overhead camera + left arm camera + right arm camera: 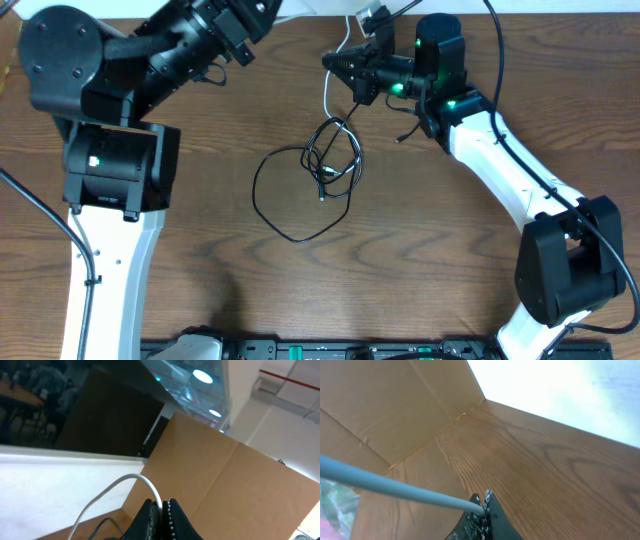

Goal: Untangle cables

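My right gripper holds the white cable [327, 95]. My left gripper should tilt down next, lower over the bare wood by the table's far edge and let go of the cable.
The white cable [327, 95] hangs from the top edge of the table down into a knot [330, 165] with the black cable [300, 240], which lies in a wide loop on the wood. My right gripper [332, 62] is shut on the white cable above the knot; the right wrist view shows the cord [395, 487] pinched between the fingertips [484, 506]. My left gripper [161, 507] is raised at the back and shut on the white cable [135, 477]. Its fingertips are cut off at the top of the overhead view.
The left arm [110, 120] covers the table's back left. The right arm [500, 170] reaches in from the right. A thicker black arm wire [500, 50] hangs at the back right. Cardboard panels [380, 405] stand at the table's sides, and a white panel at its far edge.
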